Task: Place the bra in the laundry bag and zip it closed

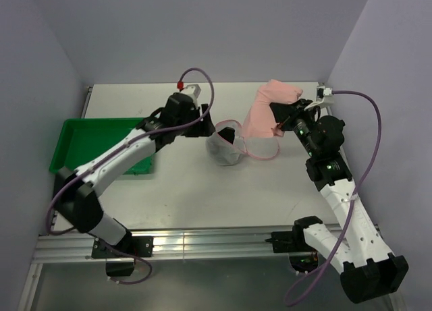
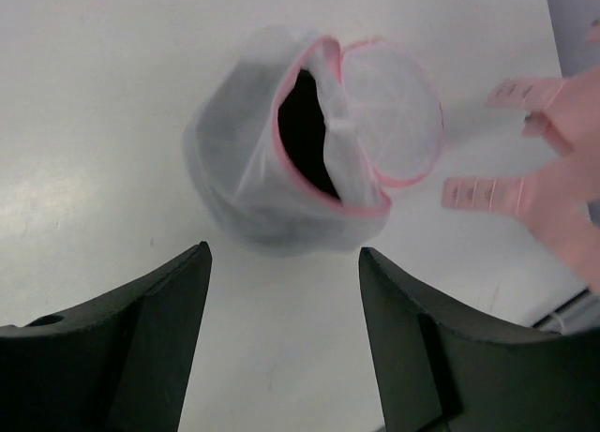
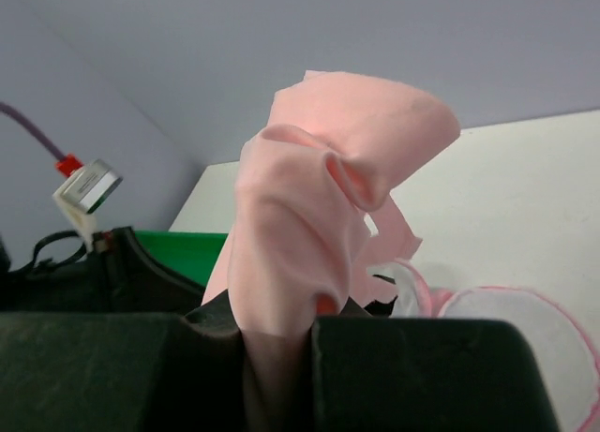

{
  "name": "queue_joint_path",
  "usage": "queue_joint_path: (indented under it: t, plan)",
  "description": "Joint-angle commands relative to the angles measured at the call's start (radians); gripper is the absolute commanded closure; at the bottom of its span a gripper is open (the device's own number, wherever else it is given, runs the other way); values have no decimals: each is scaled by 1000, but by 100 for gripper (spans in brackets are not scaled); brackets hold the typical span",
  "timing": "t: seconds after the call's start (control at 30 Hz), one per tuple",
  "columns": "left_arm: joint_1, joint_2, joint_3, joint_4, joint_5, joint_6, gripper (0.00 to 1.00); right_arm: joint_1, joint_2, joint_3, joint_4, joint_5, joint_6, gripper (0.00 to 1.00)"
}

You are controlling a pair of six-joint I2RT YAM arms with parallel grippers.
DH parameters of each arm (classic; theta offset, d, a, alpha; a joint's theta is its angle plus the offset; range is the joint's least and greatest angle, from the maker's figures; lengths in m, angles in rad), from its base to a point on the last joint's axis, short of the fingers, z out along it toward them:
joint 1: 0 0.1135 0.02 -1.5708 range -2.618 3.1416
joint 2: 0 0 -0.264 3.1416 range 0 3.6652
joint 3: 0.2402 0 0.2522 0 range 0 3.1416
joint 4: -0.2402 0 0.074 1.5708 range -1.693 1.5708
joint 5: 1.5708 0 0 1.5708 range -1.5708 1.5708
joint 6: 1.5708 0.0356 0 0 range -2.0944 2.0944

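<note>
The bag's rim stands up opposite the bag's lid, beside the bag's opening. My left gripper moves outward next, then down with open fingers over that rim.
The laundry bag (image 1: 225, 146) of white mesh with pink trim lies on the table's middle, its mouth open and its round lid (image 2: 392, 113) flapped aside. It lies in the upper middle of the left wrist view (image 2: 272, 184). My left gripper (image 2: 283, 305) is open and empty, just short of the bag. My right gripper (image 1: 283, 124) is shut on the pink bra (image 1: 268, 108), holding it in the air right of the bag. In the right wrist view the bra (image 3: 319, 216) bunches up from between my fingers (image 3: 412, 357). Its strap ends (image 2: 497, 193) hang at the right of the left wrist view.
A green plastic tray (image 1: 88, 146) sits at the table's left, under my left arm. Lilac walls close in the back and both sides. An aluminium rail (image 1: 202, 243) runs along the near edge.
</note>
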Motion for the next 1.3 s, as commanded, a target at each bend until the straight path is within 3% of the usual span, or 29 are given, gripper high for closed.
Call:
queue_joint_path:
  t: [0.0, 0.1, 0.33, 0.4, 0.7, 0.77, 0.8, 0.83, 0.9, 1.03, 1.27]
  plan:
    - [47, 161, 193, 14, 45, 75, 30, -60, 26, -4, 73, -72, 51, 100]
    - [82, 316, 370, -39, 114, 99, 39, -100, 49, -30, 101, -133, 66, 100]
    - [88, 591, 667, -217, 209, 190, 38, -150, 80, -80, 155, -194, 71, 100]
    - [90, 621, 665, -207, 296, 188, 39, -154, 83, -96, 156, -191, 50, 100]
    - [90, 637, 644, -185, 350, 170, 48, -154, 167, -127, 205, -190, 43, 100]
    - [88, 608, 610, -144, 355, 158, 55, -152, 205, -124, 227, -208, 47, 100]
    - [88, 599, 577, -127, 352, 151, 64, -149, 215, -126, 236, -232, 43, 100]
    - [88, 596, 572, -116, 347, 142, 88, -147, 227, -129, 262, -242, 40, 100]
    - [90, 603, 590, -128, 333, 144, 99, -138, 265, -138, 291, -247, 51, 100]
    - [88, 570, 515, -47, 359, 112, 100, -102, 385, -115, 360, -323, 60, 100]
    - [84, 441, 380, 97, 401, 62, 100, 29, 457, -63, 333, -225, -41, 100]
